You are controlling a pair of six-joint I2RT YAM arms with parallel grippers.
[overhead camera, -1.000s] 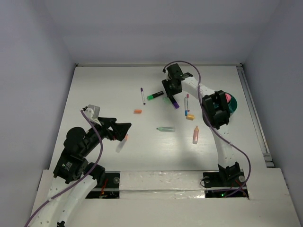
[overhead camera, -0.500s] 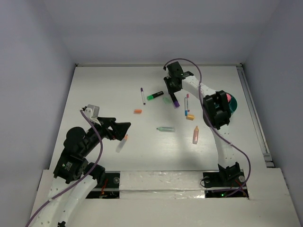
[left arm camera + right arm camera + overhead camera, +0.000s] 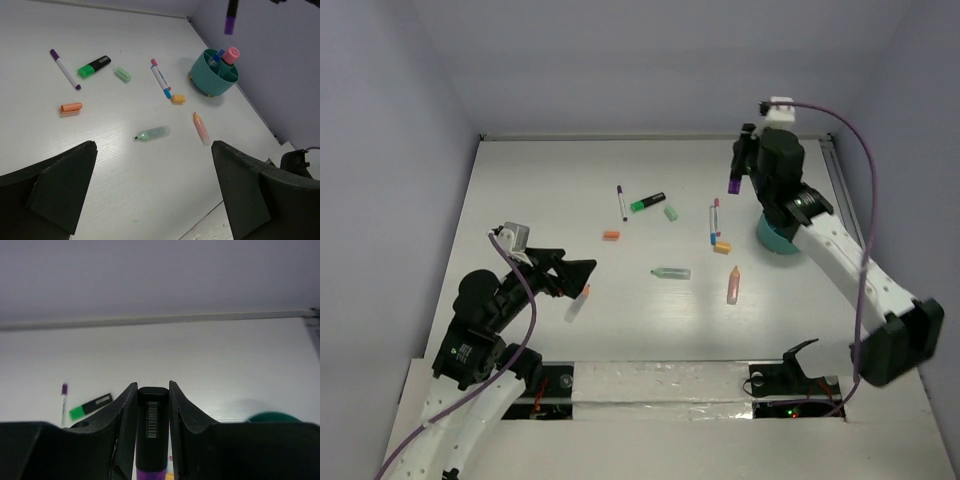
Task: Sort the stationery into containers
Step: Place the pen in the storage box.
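Observation:
The right gripper turns back over the teal tub next, then lowers the black marker beside the pink-capped tube, where an open section [image 3: 781, 232] shows.
My right gripper [image 3: 734, 172] [image 3: 152, 385] is shut on a black marker with a purple end [image 3: 152, 430] [image 3: 230, 17], held upright high above the table, just left of the teal tub [image 3: 772, 240] [image 3: 212, 84]. A pink-capped tube [image 3: 230, 55] stands in the tub. On the table lie a pale-green marker [image 3: 671, 273], a salmon marker [image 3: 733, 285], a pink-and-blue pen [image 3: 714, 220], a purple-capped pen [image 3: 622, 202], a green-and-black highlighter [image 3: 647, 202], a green cap [image 3: 671, 212] and two orange caps [image 3: 611, 236] [image 3: 722, 247]. My left gripper [image 3: 582, 275] [image 3: 154, 145] hovers open near the front left, holding nothing.
A pale marker [image 3: 577, 303] lies right under my left gripper. The right forearm [image 3: 840, 250] crosses over the tub in the top view. The white table [image 3: 540, 180] ends at walls behind and on both sides.
My right gripper has lifted the black-and-purple marker off the table's back middle and swung it up and right toward the tub. The left arm has not moved.

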